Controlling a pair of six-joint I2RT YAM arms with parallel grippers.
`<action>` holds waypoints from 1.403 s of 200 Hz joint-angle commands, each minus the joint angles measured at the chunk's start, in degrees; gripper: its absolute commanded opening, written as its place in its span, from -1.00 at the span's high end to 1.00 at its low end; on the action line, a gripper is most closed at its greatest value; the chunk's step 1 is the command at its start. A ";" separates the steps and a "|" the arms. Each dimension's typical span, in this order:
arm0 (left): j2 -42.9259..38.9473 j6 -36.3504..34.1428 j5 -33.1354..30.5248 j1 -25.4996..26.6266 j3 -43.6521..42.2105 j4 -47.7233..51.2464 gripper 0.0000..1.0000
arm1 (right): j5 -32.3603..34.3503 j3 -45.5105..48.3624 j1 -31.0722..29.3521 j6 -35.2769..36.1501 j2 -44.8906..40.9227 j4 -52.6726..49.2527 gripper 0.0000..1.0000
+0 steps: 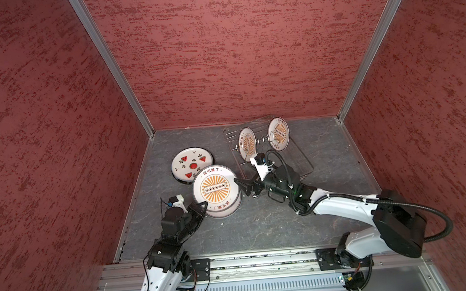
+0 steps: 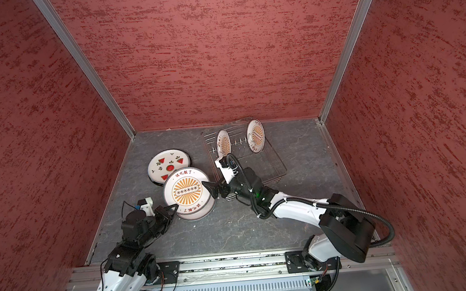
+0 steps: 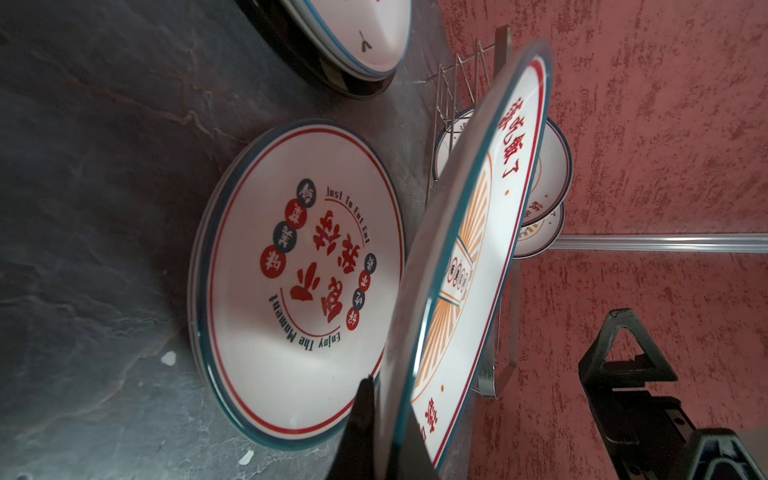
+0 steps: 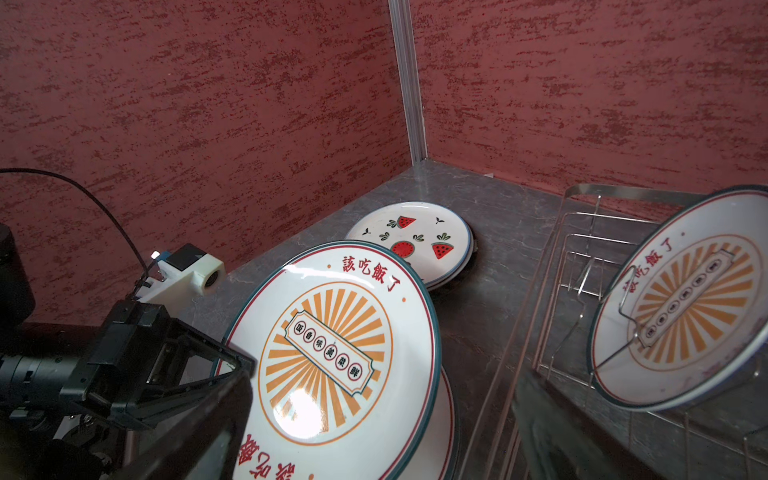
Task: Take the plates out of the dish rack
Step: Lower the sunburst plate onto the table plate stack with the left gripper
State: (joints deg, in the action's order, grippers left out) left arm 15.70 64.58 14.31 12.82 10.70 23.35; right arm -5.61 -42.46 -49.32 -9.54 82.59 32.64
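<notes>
The robot's left gripper will next lower the orange sunburst plate onto the red-lettered plate (image 1: 229, 211) (image 3: 299, 274) and let go of the sunburst plate's near rim, since that flat stack is below the gripper.
My left gripper (image 1: 202, 206) (image 2: 174, 207) (image 3: 384, 401) is shut on the near rim of an orange sunburst plate (image 1: 215, 188) (image 2: 187, 190) (image 3: 478, 249) (image 4: 332, 340). That plate hangs tilted over a flat stack topped by a red-lettered plate (image 3: 299, 274) (image 1: 229, 211). My right gripper (image 1: 245, 188) (image 2: 215, 189) (image 4: 374, 436) is open at the held plate's right rim, gripping nothing. In the dish rack (image 1: 299, 157) (image 2: 273, 160) (image 4: 582, 249) two sunburst plates stand upright (image 1: 247, 143) (image 1: 279, 133) (image 2: 223, 144) (image 2: 256, 135) (image 4: 685, 307).
A watermelon plate (image 1: 191, 162) (image 2: 168, 164) (image 4: 415, 241) tops a second stack behind the first, near the left wall. Red walls close the grey floor on three sides. The rack sits at the back right, against the rear wall.
</notes>
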 commanded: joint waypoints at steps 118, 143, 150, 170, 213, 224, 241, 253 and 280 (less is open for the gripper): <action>13.28 6.97 0.42 -0.91 1.31 -2.05 1.00 | 5.05 -7.29 -2.00 2.82 7.54 -5.20 -0.98; 14.46 7.10 0.35 0.04 1.49 -2.99 1.00 | 6.51 -8.01 -2.10 2.88 8.15 -6.14 -0.98; 14.54 7.14 -0.23 0.57 1.59 -2.89 1.00 | 6.72 -8.13 -2.10 2.90 8.20 -6.27 -0.98; 14.70 7.19 -1.55 1.71 2.03 -2.36 1.00 | 6.89 -8.34 -2.10 2.87 8.47 -6.54 -0.98; 16.25 8.90 -3.92 3.38 2.48 -1.20 0.95 | 7.62 -8.47 -2.14 2.86 8.47 -7.13 -0.98; 16.68 8.87 -4.36 3.65 2.81 -1.07 0.89 | 7.72 -8.56 -2.18 2.86 8.50 -7.24 -0.98; 17.24 9.14 -4.42 4.09 2.63 -1.83 0.75 | 7.80 -8.58 -2.26 2.90 8.61 -7.33 -0.98; 17.60 9.25 -5.14 4.53 2.94 -1.40 0.68 | 7.98 -8.73 -2.27 2.87 8.74 -7.41 -0.98; 17.44 9.47 -8.55 6.48 3.48 -0.19 0.50 | 8.39 -8.88 -2.28 2.99 8.83 -7.77 -0.98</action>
State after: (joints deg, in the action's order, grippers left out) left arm 33.39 73.76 9.19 17.96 12.21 23.20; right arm 0.71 -49.23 -51.05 -7.88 90.89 25.32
